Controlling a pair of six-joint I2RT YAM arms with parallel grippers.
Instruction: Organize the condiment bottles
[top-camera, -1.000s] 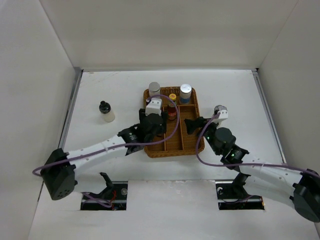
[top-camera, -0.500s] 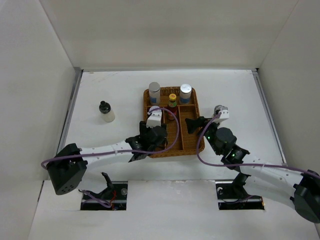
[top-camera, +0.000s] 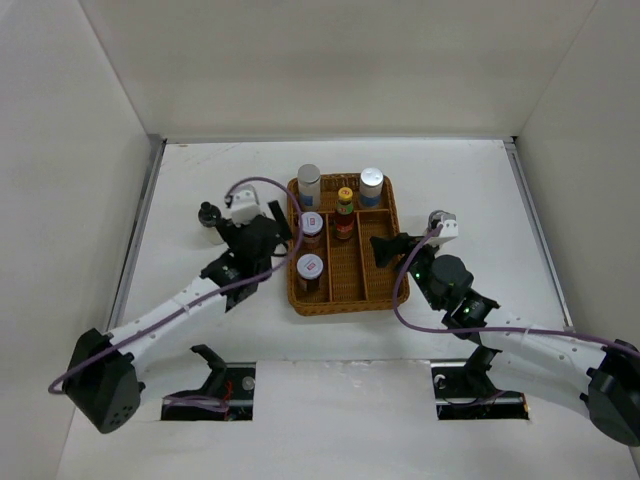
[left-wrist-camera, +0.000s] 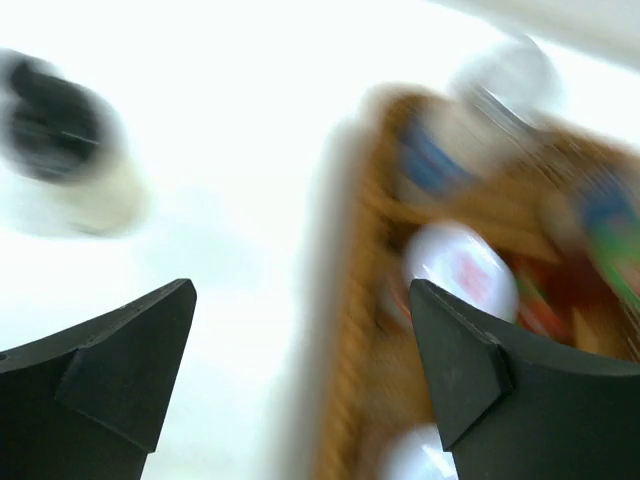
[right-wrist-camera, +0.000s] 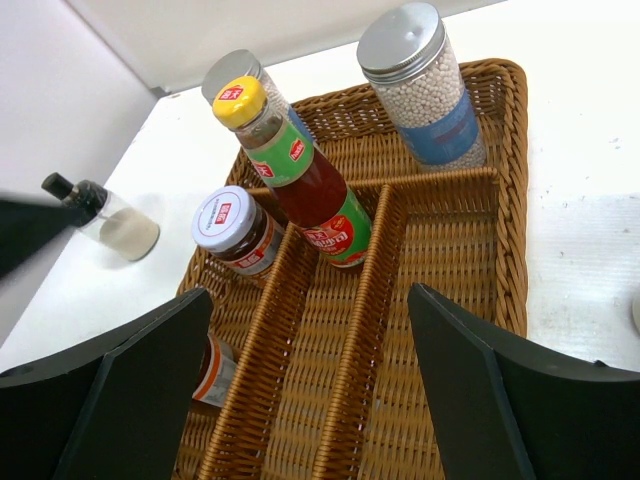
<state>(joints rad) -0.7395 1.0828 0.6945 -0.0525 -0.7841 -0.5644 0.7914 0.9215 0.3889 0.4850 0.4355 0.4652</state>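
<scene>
My left gripper needs to move across and down onto the shaker's black cap next, because the cap is below the gripper's open fingers and to their left in the top view.
The wicker basket (top-camera: 378, 290) holds two silver-topped shakers (top-camera: 309, 180) (top-camera: 371, 182) at the back. A yellow-capped red sauce bottle (top-camera: 345, 212) stands in its middle lane, and two white-lidded brown jars (top-camera: 311, 226) (top-camera: 308, 268) in its left lane. A black-capped shaker (top-camera: 210, 216) stands on the table to the left. Right of the basket a grey-capped shaker (top-camera: 440, 219) is partly hidden. My left gripper (left-wrist-camera: 300, 300) hangs open and empty between the black-capped shaker (left-wrist-camera: 65, 150) and the basket's left rim (left-wrist-camera: 365, 330). My right gripper (right-wrist-camera: 310, 295) is open above the basket's right lanes.
White walls enclose the table on three sides. In the right wrist view, the basket's long right-hand lane holds nothing. The left arm's purple cable (top-camera: 262, 185) loops near the basket's back left corner.
My left gripper has opened, pulled out of the basket's left lane and swung left towards the black-capped shaker. Both brown jars now show in that lane. The right arm has not moved.
</scene>
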